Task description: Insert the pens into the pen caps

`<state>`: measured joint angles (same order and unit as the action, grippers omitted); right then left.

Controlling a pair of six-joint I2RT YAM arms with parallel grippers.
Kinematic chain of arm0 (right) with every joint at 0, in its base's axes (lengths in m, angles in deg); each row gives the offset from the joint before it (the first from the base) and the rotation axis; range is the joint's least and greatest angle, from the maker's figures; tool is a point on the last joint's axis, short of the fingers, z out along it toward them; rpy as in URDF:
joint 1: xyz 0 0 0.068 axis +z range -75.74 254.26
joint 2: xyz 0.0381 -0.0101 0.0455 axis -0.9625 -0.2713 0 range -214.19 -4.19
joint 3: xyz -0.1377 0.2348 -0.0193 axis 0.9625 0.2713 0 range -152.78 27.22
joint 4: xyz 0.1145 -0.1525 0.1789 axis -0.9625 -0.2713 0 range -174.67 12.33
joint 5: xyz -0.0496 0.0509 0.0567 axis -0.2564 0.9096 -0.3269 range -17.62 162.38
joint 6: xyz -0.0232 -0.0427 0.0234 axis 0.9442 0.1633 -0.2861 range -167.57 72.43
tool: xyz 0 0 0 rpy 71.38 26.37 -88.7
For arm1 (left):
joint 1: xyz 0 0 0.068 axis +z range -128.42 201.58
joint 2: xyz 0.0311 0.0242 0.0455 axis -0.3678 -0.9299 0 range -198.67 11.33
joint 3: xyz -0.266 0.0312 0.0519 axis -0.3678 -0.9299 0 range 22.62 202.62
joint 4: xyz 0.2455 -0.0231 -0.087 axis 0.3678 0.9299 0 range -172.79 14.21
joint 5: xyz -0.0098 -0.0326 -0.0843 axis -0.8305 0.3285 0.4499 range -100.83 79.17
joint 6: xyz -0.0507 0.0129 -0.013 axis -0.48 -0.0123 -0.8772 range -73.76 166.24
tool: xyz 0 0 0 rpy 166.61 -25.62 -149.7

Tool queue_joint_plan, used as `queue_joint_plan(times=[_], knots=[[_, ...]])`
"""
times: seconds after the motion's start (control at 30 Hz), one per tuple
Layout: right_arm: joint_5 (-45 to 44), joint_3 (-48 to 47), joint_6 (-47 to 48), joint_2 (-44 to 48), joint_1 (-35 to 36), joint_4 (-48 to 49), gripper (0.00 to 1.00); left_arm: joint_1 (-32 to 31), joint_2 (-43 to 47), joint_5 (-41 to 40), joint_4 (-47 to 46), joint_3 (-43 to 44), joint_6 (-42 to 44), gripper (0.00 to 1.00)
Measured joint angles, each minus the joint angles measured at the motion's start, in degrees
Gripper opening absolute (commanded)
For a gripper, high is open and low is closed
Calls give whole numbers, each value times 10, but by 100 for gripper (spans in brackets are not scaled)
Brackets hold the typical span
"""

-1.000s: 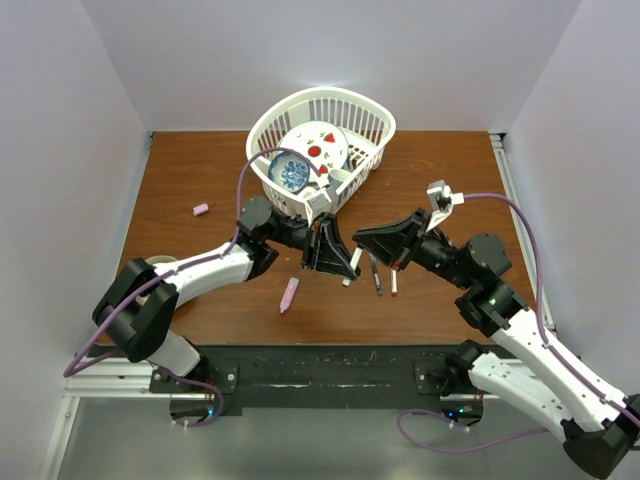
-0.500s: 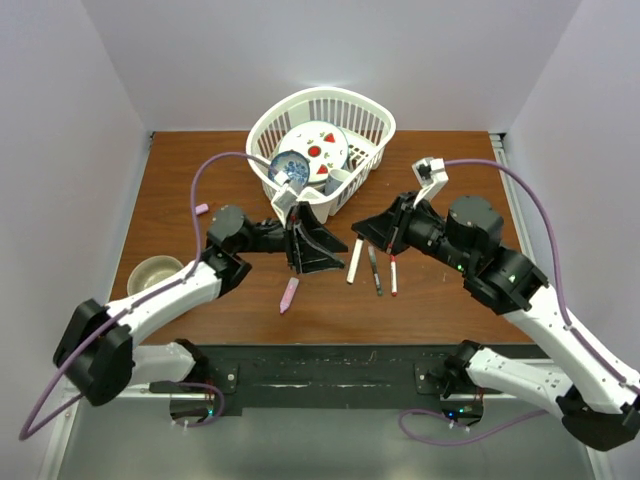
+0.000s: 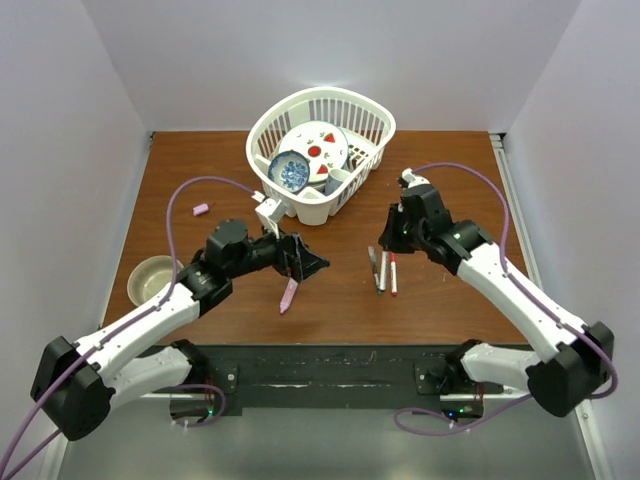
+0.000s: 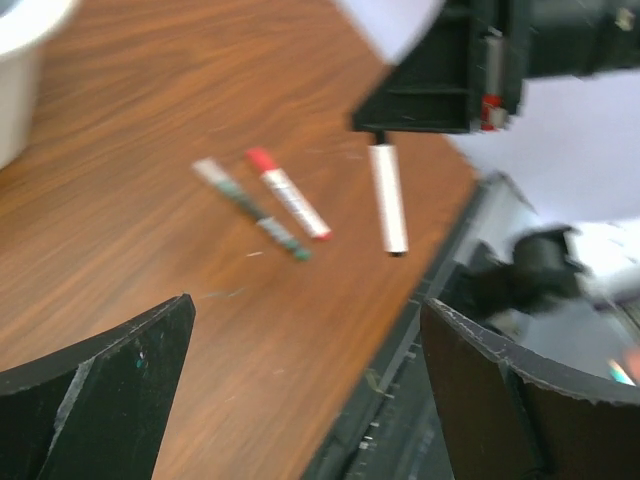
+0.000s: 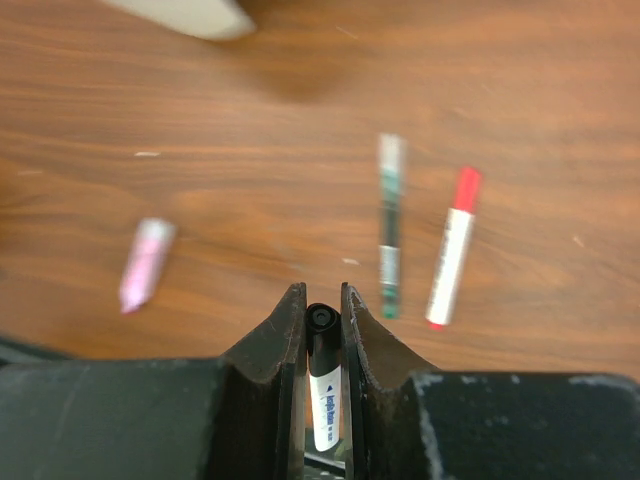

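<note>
My right gripper will move down to the gap between the dark pen and the red-capped pen to release the white pen, since that bare tabletop is below the gripper.
My right gripper (image 5: 322,300) (image 3: 386,240) is shut on a white-barrelled pen (image 5: 324,385) whose black end pokes out between the fingertips. In the left wrist view that pen (image 4: 387,195) hangs below the right gripper (image 4: 430,95), just over the table. My left gripper (image 3: 305,263) (image 4: 308,330) is open and holds nothing; it hovers left of centre, above the pink marker (image 3: 288,294) (image 5: 145,262). A thin dark pen (image 3: 376,272) (image 5: 389,225) and a white pen with a red cap (image 3: 392,273) (image 5: 452,245) lie side by side under the right gripper. A pale pink cap (image 3: 200,209) lies far left.
A white basket (image 3: 372,120) with plates and a bowl stands at the back centre. A small beige bowl (image 3: 154,272) sits near the left front edge. The table's front edge and black rail (image 3: 330,360) run in front of the pens.
My left gripper has opened, let go of the white pen and drawn back to the left. The right gripper kept the pen and swung back to the right, over the two lying pens.
</note>
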<state>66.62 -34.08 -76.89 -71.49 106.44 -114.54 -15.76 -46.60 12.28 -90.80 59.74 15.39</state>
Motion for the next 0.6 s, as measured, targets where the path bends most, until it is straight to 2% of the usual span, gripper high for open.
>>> queue_joint_plan(times=[0.17,0.23,0.6], knots=[[9,19,7,-86,-43,22,1,10,23,-146,78,-24,-38,99],[11,20,10,-115,-50,37,4,14,23,-188,106,-30,-60,99],[7,25,28,-237,-64,106,11,17,23,-325,202,-43,-165,98]])
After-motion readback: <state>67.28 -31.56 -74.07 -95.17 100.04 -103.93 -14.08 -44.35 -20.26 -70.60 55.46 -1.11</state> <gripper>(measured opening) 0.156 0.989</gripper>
